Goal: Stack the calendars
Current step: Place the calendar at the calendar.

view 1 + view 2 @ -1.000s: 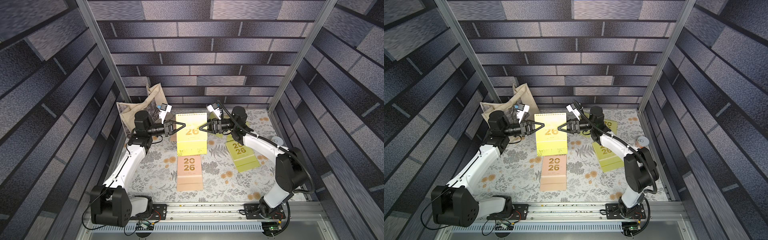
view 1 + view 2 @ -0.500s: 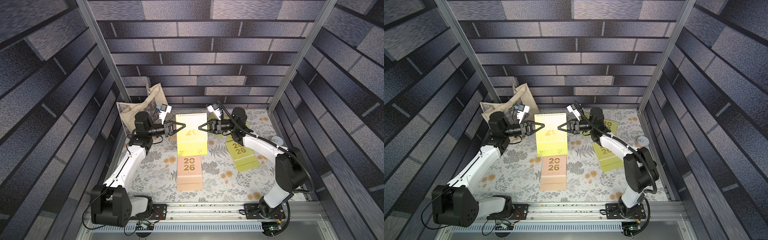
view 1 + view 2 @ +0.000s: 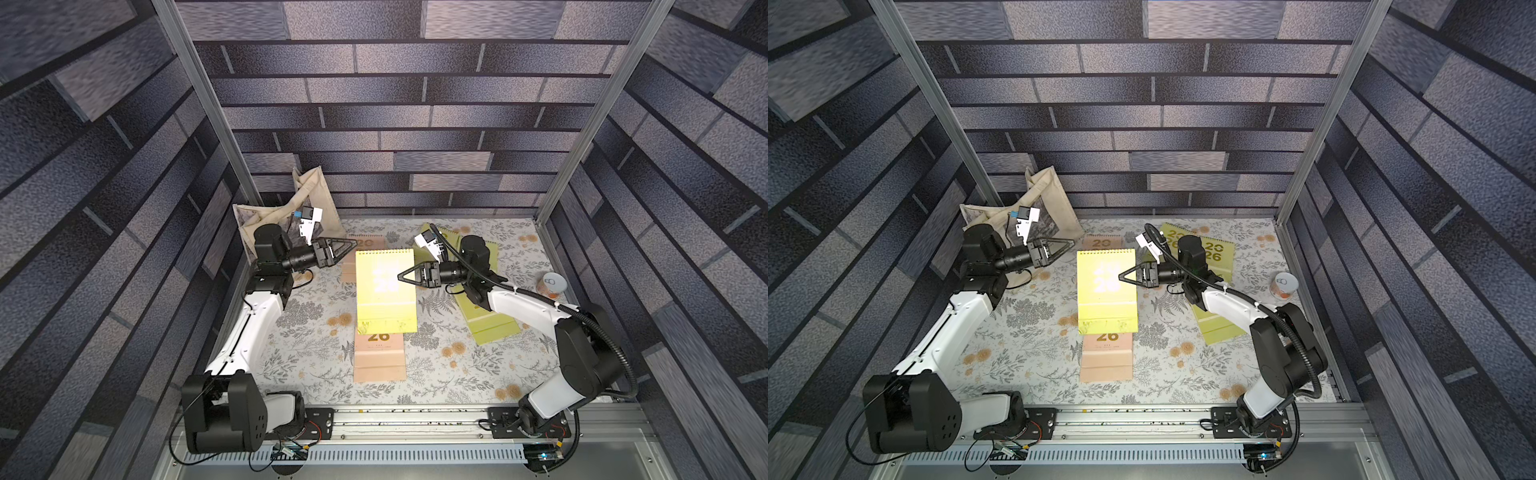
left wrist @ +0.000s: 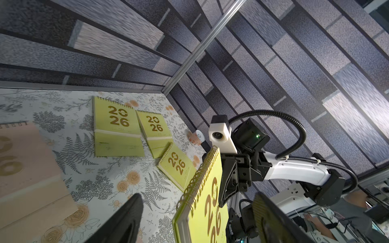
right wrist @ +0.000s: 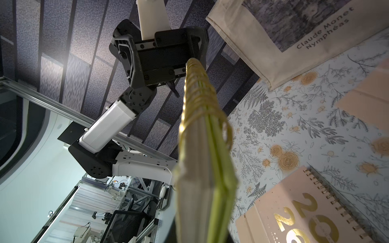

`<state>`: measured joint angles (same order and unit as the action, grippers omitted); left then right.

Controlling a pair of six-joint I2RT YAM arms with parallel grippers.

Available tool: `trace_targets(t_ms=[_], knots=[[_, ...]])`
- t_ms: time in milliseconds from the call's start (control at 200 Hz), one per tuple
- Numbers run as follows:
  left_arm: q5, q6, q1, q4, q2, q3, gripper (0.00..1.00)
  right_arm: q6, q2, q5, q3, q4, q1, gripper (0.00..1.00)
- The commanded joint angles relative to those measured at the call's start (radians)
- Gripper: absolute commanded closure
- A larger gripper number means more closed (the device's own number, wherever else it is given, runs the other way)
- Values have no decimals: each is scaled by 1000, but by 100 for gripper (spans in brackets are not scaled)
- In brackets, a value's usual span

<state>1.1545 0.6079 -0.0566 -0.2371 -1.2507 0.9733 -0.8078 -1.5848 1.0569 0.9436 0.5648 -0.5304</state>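
Observation:
I will next move my right gripper back and down onto the near peach-pink calendar [image 3: 380, 357] [image 5: 297, 212] and release there, as the held lime-green calendar covers only its far part.
A lime-green calendar [image 3: 385, 291] [image 3: 1106, 291] hangs flat in the air over the mat's middle, with my right gripper [image 3: 400, 276] [image 3: 1120, 276] shut on its right edge. Its near end covers the top of a peach-pink calendar [image 3: 379, 357] lying on the mat. My left gripper [image 3: 355, 249] [image 4: 196, 195] is open at the held calendar's far left corner, and neither finger presses on it. Another peach-pink calendar [image 3: 365, 243] peeks out behind. Three lime-green calendars [image 4: 117, 126] [image 4: 154, 130] [image 4: 177, 166] lie at the right, partly under my right arm.
A cream tote bag [image 3: 291, 208] leans in the far left corner behind my left arm. A small orange cup with a white lid [image 3: 550, 284] stands at the mat's right edge. Brick-patterned walls enclose the floral mat [image 3: 457, 374] on three sides.
My left gripper has opened, let go of the lime-green calendar and drawn back a little. The right gripper has closed on the calendar and lowered it over the peach-pink one.

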Motion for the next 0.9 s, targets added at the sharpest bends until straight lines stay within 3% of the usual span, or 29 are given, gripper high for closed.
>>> trace_targets(t_ms=[0, 291, 576, 897], knots=[[-59, -54, -9, 122, 33, 5, 2, -41, 38, -98, -51, -28, -24, 100], [-156, -6, -26, 85, 33, -52, 0, -89, -72, -180, -133, -26, -133, 100], [-171, -24, -50, 92, 28, -98, 0, -133, -146, -225, -219, 50, -141, 100], [-159, -2, -51, 39, 2, -122, 0, -164, -244, -241, -168, 58, -158, 100]])
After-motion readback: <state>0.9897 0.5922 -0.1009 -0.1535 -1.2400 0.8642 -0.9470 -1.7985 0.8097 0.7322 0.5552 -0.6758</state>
